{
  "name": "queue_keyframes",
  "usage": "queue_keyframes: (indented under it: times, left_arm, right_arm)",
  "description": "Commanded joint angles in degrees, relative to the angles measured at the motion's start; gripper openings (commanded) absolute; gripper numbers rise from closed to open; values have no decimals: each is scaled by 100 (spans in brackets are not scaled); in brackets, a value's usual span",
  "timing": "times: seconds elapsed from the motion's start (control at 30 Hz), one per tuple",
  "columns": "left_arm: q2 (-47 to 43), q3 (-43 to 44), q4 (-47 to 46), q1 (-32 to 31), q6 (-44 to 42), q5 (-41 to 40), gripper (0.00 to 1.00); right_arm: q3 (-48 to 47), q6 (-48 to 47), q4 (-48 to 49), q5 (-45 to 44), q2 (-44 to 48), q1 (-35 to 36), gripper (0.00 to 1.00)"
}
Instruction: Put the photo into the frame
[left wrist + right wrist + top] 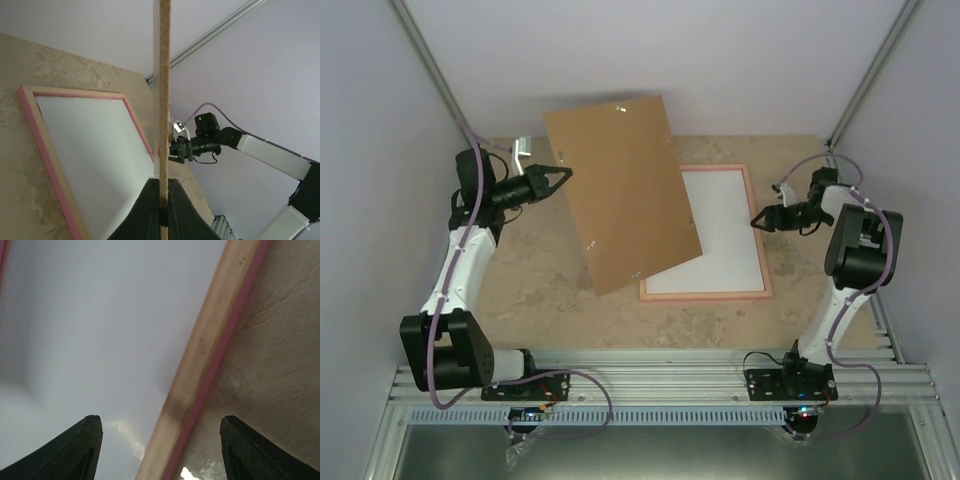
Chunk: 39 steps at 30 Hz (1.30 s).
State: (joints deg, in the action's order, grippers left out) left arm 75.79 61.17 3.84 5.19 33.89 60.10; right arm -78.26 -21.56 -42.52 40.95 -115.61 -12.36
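Note:
My left gripper will lower toward the pink frame next and release the board (pixel 620 190) there, as the frame is below it and to its right in the top view.
The pink frame (pixel 705 296) lies flat on the table right of centre, and a plain white surface (pixel 720 230) fills it. I cannot tell whether that surface is the photo's white back; no printed side shows. My left gripper (pixel 565 178) is shut on the left edge of the brown backing board (pixel 620 190) and holds it raised and tilted over the frame's left part. In the left wrist view the board (pixel 163 100) stands edge-on between my fingers (pixel 150 210), with the frame (pixel 75 93) below. My right gripper (pixel 757 218) is open over the frame's right rim (pixel 200 355).
The tan table (pixel 280 365) is walled by grey panels on the left, back and right. The small metal thing at the back left is the camera on my left wrist. My right arm (pixel 260 150) shows beyond the board in the left wrist view.

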Motion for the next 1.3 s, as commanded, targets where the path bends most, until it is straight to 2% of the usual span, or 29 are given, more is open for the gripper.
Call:
queue_keyframes:
  times: [0.0,0.13,0.37,0.7,0.8,0.93,1.03,1.13,1.27]
  left_arm:
    - [8,5,-554,10,194,342,0]
    - [31,0,-594,14,241,332,0]
    - [21,-61,-610,13,241,333,0]
    - [129,-363,-865,11,470,456,0]
    - [142,-477,-944,6,513,537,0]
    - [157,-605,-1008,-64,469,746,0]
    - [224,-653,-1054,-162,423,919,0]
    - [309,-665,-1102,-285,393,1137,0]
    - [404,-659,-1267,-439,483,1381,0]
  right_arm:
    - [-221,108,268,-120,-254,39,65]
    - [-269,125,241,94,-430,140,58]
    - [-187,178,292,297,-594,326,39]
    - [504,417,680,526,-340,855,37]
    - [530,350,583,668,-149,878,41]
    - [474,179,413,1098,499,816,55]
    - [287,131,118,1872,965,814,69]
    - [180,244,-40,2726,1230,867,79]
    - [239,470,-37,3283,1409,1053,85]
